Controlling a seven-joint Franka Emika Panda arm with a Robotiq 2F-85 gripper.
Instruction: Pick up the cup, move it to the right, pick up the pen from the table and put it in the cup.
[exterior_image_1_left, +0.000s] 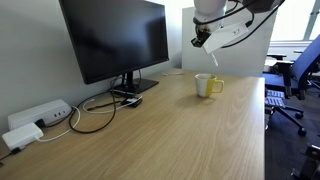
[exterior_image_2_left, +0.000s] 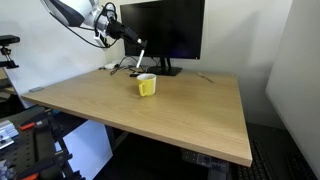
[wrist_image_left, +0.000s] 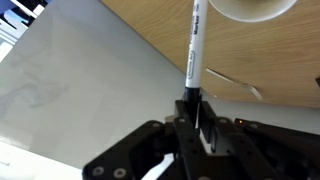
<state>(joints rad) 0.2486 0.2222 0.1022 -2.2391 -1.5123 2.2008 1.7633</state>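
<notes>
I will lower my gripper until the pen's white body reaches into the mug's opening (exterior_image_2_left: 146, 77) (wrist_image_left: 252, 6) and let go of the pen there, because the pen's lower end is above the mug's rim.
The cup (exterior_image_1_left: 208, 86) (exterior_image_2_left: 146, 85), a white and yellow mug with a white inside, stands upright on the wood-grain table (exterior_image_1_left: 150, 140) (exterior_image_2_left: 190, 110). My gripper (exterior_image_1_left: 203, 40) (exterior_image_2_left: 130, 35) hangs in the air above it, shut on the black end of the pen (exterior_image_1_left: 211, 56) (exterior_image_2_left: 143, 51). The pen's white barrel slants down toward the mug's mouth and ends a little above the rim. In the wrist view the pen (wrist_image_left: 195, 45) sticks out from between the jaws of the gripper (wrist_image_left: 195, 102), and its tip points at the cup's rim (wrist_image_left: 255, 8) at the top edge.
A black monitor (exterior_image_1_left: 115, 40) (exterior_image_2_left: 165, 30) stands behind the cup, with cables (exterior_image_1_left: 95, 112) and a white power box (exterior_image_1_left: 38, 116) beside its foot. A white partition panel (wrist_image_left: 80, 90) borders the table. Office chairs (exterior_image_1_left: 295, 75) stand past the table's edge.
</notes>
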